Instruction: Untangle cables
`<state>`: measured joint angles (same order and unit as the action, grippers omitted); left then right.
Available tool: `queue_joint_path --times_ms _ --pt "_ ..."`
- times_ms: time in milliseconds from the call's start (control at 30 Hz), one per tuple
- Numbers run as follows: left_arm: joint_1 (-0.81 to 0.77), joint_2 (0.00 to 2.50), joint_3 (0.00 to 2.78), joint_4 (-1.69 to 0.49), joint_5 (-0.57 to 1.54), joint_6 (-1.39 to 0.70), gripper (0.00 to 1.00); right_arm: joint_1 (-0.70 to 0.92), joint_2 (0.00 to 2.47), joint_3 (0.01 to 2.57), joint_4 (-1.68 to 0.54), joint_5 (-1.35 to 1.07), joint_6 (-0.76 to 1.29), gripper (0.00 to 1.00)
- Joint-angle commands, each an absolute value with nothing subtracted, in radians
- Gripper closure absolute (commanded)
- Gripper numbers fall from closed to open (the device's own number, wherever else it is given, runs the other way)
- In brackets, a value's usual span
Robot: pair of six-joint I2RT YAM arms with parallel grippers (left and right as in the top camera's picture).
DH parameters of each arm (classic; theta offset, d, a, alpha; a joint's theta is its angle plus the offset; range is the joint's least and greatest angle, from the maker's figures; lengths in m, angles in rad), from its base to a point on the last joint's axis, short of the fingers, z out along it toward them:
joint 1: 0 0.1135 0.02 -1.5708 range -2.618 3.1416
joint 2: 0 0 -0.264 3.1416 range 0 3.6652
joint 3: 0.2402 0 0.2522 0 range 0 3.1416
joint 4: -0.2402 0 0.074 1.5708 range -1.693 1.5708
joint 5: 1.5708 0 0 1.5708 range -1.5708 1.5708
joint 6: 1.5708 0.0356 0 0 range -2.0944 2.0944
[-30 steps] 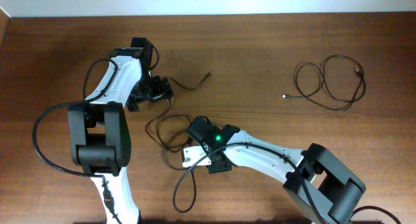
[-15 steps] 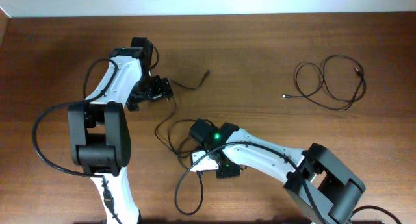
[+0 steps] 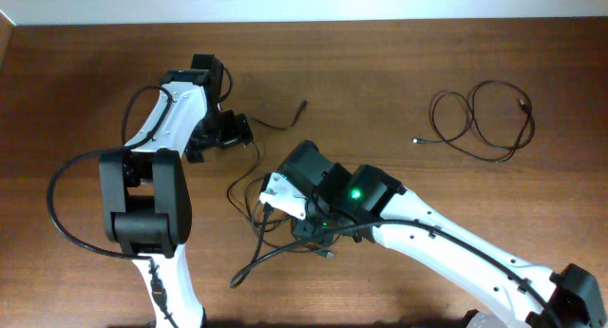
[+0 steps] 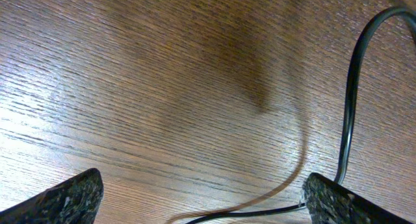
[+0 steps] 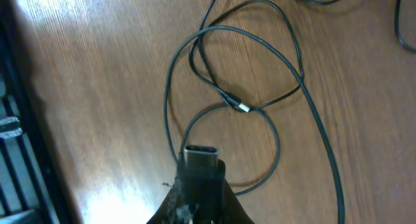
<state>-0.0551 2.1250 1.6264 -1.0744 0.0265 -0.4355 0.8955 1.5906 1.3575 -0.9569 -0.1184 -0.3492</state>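
Observation:
The crossed loops lie below my right gripper, so next I draw it to the right in the overhead view, then return, lowering over them to release the plug.
One tangle of thin black cables (image 3: 249, 187) lies on the wood between my two arms, and a strand of it runs up to a free plug end (image 3: 303, 106). My left gripper (image 4: 201, 208) stands wide open low over the table. A strand of cable (image 4: 350, 100) curves past its right finger (image 4: 338, 201), and nothing is held. My right gripper (image 5: 201, 175) is shut on a cable's flat metal plug (image 5: 201, 154), lifted above the loops (image 5: 260, 74) and a small loose plug (image 5: 242, 108). In the overhead view my right arm (image 3: 356, 195) hides part of the tangle.
A separate loosely coiled black cable (image 3: 480, 124) lies at the far right of the table. A thicker black arm cable (image 3: 249, 269) trails below the tangle. The left arm's body (image 3: 142, 200) stands at the left, and a pale wall edge runs along the back.
My right gripper has shut on the plug and risen with it, almost straight up. The tangle's loops have shifted slightly. The left arm has stayed put, open.

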Motion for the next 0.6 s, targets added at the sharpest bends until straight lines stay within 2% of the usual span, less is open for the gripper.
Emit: queue_joint_path --times_ms 0,233,567 --pt "-0.059 2.126 1.619 -1.074 0.031 -0.445 0.01 0.89 1.571 1.376 -0.982 -0.132 -0.304 0.96" --pt "-0.059 2.126 1.619 -1.073 0.038 -0.445 0.0 0.889 1.385 1.517 -1.003 -0.08 -0.165 0.96" --pt "-0.059 2.126 1.619 -1.074 0.038 -0.445 0.0 0.889 0.99 1.583 -1.034 0.433 0.089 0.96"
